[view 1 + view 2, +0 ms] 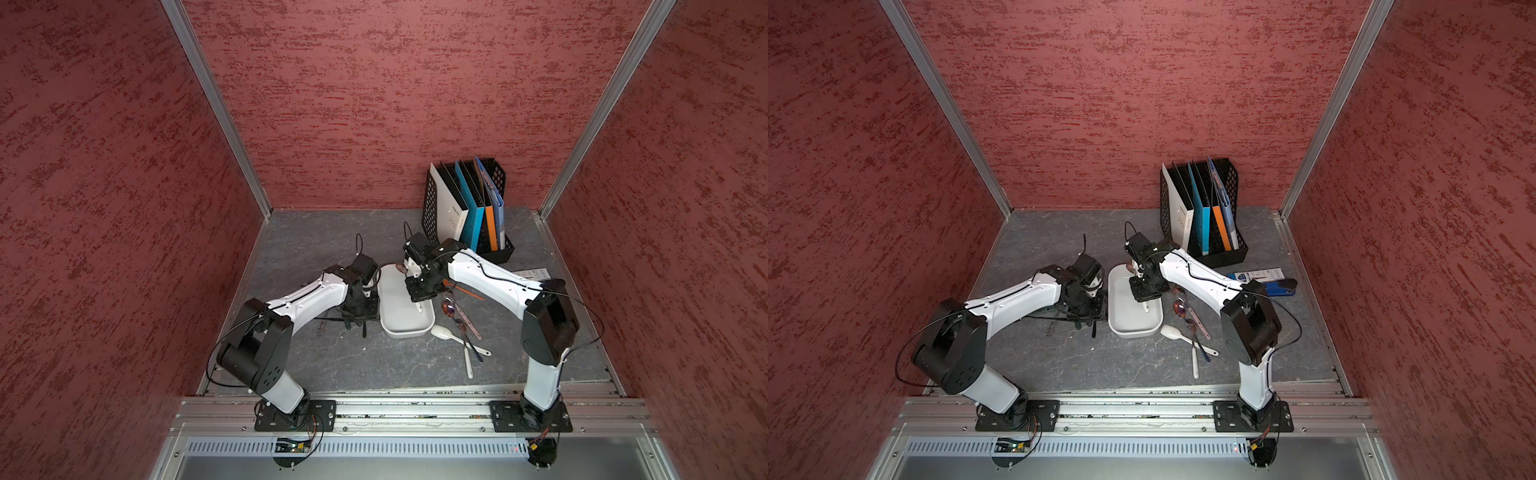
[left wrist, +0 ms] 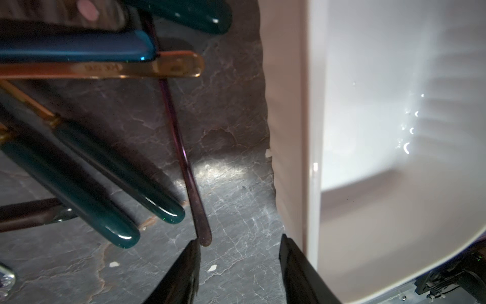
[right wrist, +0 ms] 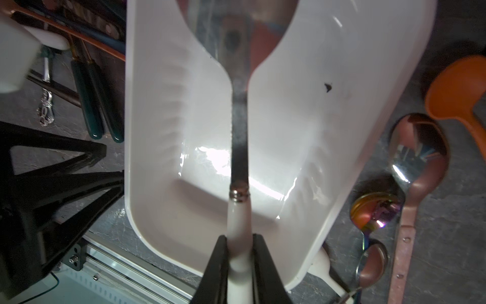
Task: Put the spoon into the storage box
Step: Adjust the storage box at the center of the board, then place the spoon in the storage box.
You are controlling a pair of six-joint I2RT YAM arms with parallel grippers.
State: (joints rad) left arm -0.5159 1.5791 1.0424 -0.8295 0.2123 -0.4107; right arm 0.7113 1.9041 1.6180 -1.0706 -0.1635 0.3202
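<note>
The spoon still hovers high, so its white handle goes down with my right gripper between the box's sides toward the box's bottom below and is released next.
The white storage box (image 1: 405,332) (image 1: 1133,326) lies mid-table between the two arms. My right gripper (image 3: 239,242) (image 1: 419,293) hangs over it, shut on the white handle of a spoon (image 3: 239,131). The spoon's metal shaft and bowl stretch above the box's floor (image 3: 171,131), and its handle end (image 1: 419,308) shows below the gripper. My left gripper (image 2: 239,238) (image 1: 357,316) stands open just outside the box's left wall (image 2: 289,131), low over the table. Nothing sits between its fingers; a thin purple handle (image 2: 184,158) ends at one fingertip.
Teal-handled cutlery (image 2: 105,171) and an amber handle (image 2: 171,65) lie left of the box. Right of it lie a white spoon (image 1: 442,332), shiny metal spoons (image 3: 418,147) and an orange spoon (image 3: 455,86). A black file rack (image 1: 465,208) stands at the back right.
</note>
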